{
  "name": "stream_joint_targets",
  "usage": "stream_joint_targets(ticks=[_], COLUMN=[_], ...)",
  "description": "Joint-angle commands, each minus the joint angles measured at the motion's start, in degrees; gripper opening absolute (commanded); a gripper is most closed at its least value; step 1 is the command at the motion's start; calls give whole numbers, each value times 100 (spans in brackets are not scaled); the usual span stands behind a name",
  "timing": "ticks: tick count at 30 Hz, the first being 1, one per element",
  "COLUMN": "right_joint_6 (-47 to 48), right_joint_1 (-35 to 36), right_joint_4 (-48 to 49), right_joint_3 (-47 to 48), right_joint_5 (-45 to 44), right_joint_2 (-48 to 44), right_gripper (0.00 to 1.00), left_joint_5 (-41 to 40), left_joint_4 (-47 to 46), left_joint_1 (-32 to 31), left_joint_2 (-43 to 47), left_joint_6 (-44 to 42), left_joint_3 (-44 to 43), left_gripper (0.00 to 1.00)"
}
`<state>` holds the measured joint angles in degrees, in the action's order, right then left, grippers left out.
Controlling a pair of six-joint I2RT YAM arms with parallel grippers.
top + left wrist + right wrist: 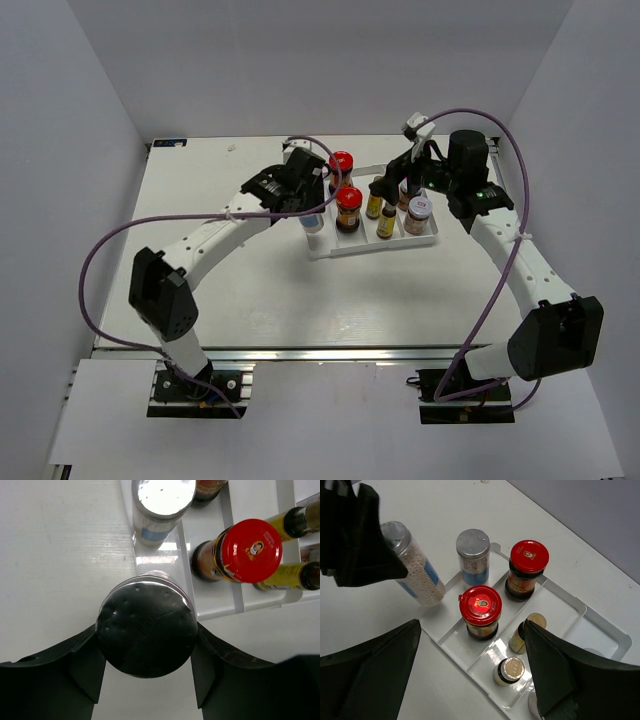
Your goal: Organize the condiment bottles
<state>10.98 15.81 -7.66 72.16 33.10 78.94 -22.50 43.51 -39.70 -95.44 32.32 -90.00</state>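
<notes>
The tray section's near end [319, 245] lies below my left gripper. This gripper will next ease down and toward the red-lidded jars, set the tilted shaker upright and release it at that end.
My left gripper [310, 192] [146, 650] is shut on a silver-capped blue-labelled shaker [146, 625] [415, 565]. It holds the shaker tilted, with its base at the near end of the white tray's [365, 252] left compartment. The second shaker [473, 555] stands further back in that compartment. Two red-lidded jars [481, 611] [529, 575] stand in the compartment beside it, then two yellow bottles [509, 671] [527, 630]. One white-lidded jar [417, 213] shows at the right; the other is partly hidden behind my right gripper. My right gripper [400, 182] [471, 625] is open and empty above the tray.
The tray's rim [600, 620] and dividers [227, 517] stand close around the bottles. Bare table [250, 290] lies left of and in front of the tray. Grey walls enclose the table on three sides.
</notes>
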Motion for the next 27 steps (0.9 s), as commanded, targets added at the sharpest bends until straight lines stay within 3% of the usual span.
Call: stream_joint_targets(ticks=[1, 8, 14, 17, 19, 23, 24, 27], right_joint_6=[0, 9, 18, 27, 44, 62, 88, 114], right_joint_1=[-122, -289, -351, -377, -386, -395, -395, -404], right_joint_4=[107, 116, 116, 116, 98, 89, 89, 72], right_joint_3=[-53, -115, -132, -132, -132, -141, -132, -132], right_joint_5=[73, 135, 170, 188, 188, 179, 179, 179], right_joint_2=[-168, -150, -107, -89, -63, -45, -36, -19], right_gripper=[88, 88, 88, 88, 88, 88, 88, 88], left_joint_5=[44, 185, 158, 167, 202, 299, 308, 290], left_joint_4=[-404, -501, -545, -536, -545, -668, -677, -694], left_joint_1=[6, 6, 6, -2, -2, -11, -11, -29], left_joint_2=[-237, -844, -959, -1003, -1038, -1056, -1073, -1073], left_joint_6=[-313, -472, -551, -586, -586, -586, -586, -568], left_joint_3=[-545, -1002, -775, -651, -598, -449, -414, -379], left_gripper=[0, 0, 2, 18, 36, 54, 63, 73])
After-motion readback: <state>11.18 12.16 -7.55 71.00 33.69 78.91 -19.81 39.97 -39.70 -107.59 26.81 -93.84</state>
